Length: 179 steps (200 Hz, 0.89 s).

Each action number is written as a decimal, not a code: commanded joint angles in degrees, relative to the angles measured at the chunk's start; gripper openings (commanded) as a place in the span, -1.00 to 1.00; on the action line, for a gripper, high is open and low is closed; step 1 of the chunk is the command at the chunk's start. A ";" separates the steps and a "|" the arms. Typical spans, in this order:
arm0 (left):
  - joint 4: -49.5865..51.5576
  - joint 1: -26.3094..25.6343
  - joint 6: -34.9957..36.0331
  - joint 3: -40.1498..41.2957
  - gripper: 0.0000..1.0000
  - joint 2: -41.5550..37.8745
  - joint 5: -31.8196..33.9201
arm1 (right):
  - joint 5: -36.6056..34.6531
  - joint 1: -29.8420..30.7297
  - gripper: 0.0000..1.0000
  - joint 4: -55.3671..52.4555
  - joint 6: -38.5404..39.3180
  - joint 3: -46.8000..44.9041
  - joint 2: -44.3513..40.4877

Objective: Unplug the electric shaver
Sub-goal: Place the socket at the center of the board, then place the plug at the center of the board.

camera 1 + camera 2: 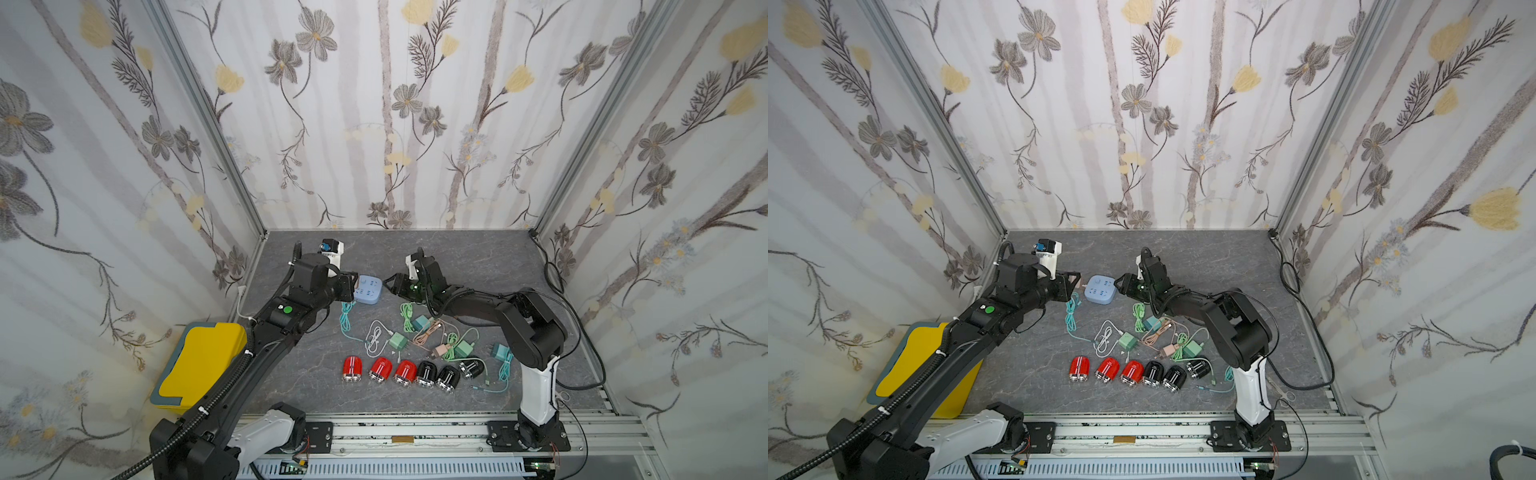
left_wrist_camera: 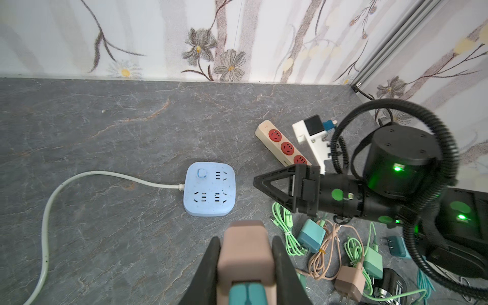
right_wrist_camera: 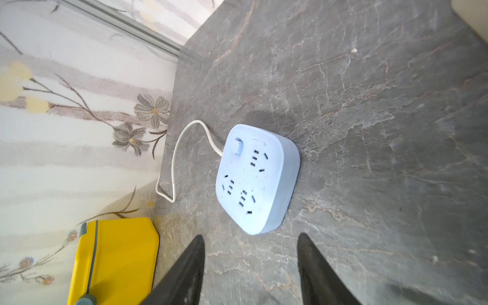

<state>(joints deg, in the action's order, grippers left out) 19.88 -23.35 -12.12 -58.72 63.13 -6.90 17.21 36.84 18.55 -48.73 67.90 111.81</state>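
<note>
The left gripper draws back and lowers to the bare tabletop (image 1: pixel 360 325) beside the white coiled cable next to release the charger plug, since the power strip's sockets all stand empty.
My left gripper (image 2: pixel 245 240) is shut on a pink-brown charger plug (image 2: pixel 247 253) with a teal cable end plugged into its back. It holds the plug in the air just beside the light blue square power strip (image 2: pixel 209 188) (image 1: pixel 368 289), whose sockets all stand empty. A teal cable (image 1: pixel 345 320) hangs down from under that gripper. My right gripper (image 3: pixel 250 237) (image 1: pixel 390 284) is open on the strip's other side, with bare tabletop between its fingers. Several electric shavers, red (image 1: pixel 352 368) and black (image 1: pixel 446 379), lie in a row near the front.
Loose chargers and coiled cables (image 1: pixel 432 336) lie between the strip and the shavers. A beige strip with red sockets (image 2: pixel 284 145) lies behind my right arm. A yellow box (image 1: pixel 199 365) stands at the front left. The blue strip's white cord (image 2: pixel 79 179) runs toward the left wall.
</note>
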 commanded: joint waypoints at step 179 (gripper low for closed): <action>3.00 -6.08 -1.17 8.32 -0.70 8.26 12.11 | -5.28 0.05 1.00 -5.00 18.40 -23.06 -36.69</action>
<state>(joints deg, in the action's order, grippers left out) 23.92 -29.21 -10.96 -51.90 70.65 4.69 12.01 36.84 12.05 -31.86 46.83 76.75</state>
